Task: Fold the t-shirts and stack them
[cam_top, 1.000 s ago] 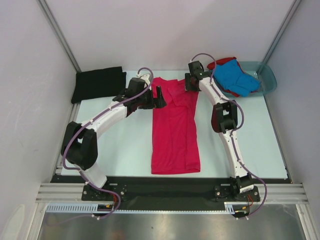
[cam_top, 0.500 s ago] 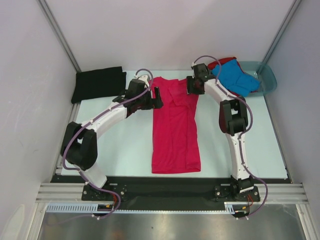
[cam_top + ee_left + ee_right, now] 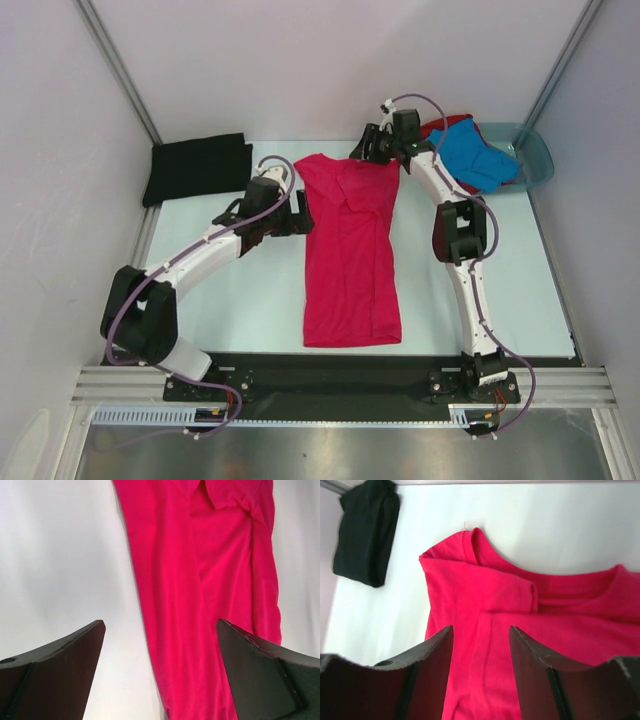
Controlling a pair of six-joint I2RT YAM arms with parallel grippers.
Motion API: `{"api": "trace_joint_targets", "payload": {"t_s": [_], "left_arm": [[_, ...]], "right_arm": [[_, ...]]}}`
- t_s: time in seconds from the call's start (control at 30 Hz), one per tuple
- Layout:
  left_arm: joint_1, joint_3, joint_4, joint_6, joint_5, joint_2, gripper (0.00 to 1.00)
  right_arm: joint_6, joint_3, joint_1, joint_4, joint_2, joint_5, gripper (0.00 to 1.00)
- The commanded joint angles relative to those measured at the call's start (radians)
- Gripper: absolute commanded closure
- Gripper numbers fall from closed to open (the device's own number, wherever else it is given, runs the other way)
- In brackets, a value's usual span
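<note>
Next I will lower my right gripper, its fingers open, onto the t-shirt's folded flap corner [image 3: 533, 598] beside the collar, since that corner stands raised above the pink layers around it.
A magenta-pink t-shirt [image 3: 350, 250] lies folded into a long narrow strip mid-table, collar at the far end. My left gripper [image 3: 299, 217] hovers wide open over its left edge; in the left wrist view the pink t-shirt [image 3: 200, 580] runs between the spread fingers of the gripper [image 3: 160, 630]. My right gripper [image 3: 364, 150] is open above the collar end, and the right wrist view shows the gripper [image 3: 481, 630] with only the pink t-shirt [image 3: 485, 595] beneath its gap. A folded black t-shirt [image 3: 197, 167] lies at the back left. A blue t-shirt [image 3: 475, 155] rests on a red one [image 3: 446, 124].
The translucent teal basin [image 3: 537, 160] sits at the back right corner and holds the blue and red shirts. Pale walls close in the table [image 3: 250, 290] on three sides. The black t-shirt [image 3: 367, 530] also appears top left in the right wrist view.
My left gripper has drawn back toward me and left, off the shirt's shoulder. My right gripper has swung up and toward the far collar end. The pink shirt's top now lies uncovered.
</note>
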Motion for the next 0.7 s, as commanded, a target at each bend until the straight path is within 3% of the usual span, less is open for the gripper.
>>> {"api": "trace_joint_targets", "payload": {"t_s": [0.0,0.33,0.67], "left_arm": [[0.001,-0.042,0.045,-0.014,0.041,-0.058,0.00],[0.002,-0.221,0.126,-0.058,0.093,-0.169,0.00],[0.002,-0.204,0.109,-0.051,0.098,-0.129,0.00]], "right_arm": [[0.112,0.107,-0.017,0.078,0.129,-0.152,0.46],[0.189,0.138,-0.053,0.237,0.215,-0.159,0.44],[0.244,0.177,-0.053,0.313,0.291,-0.184,0.42]]}}
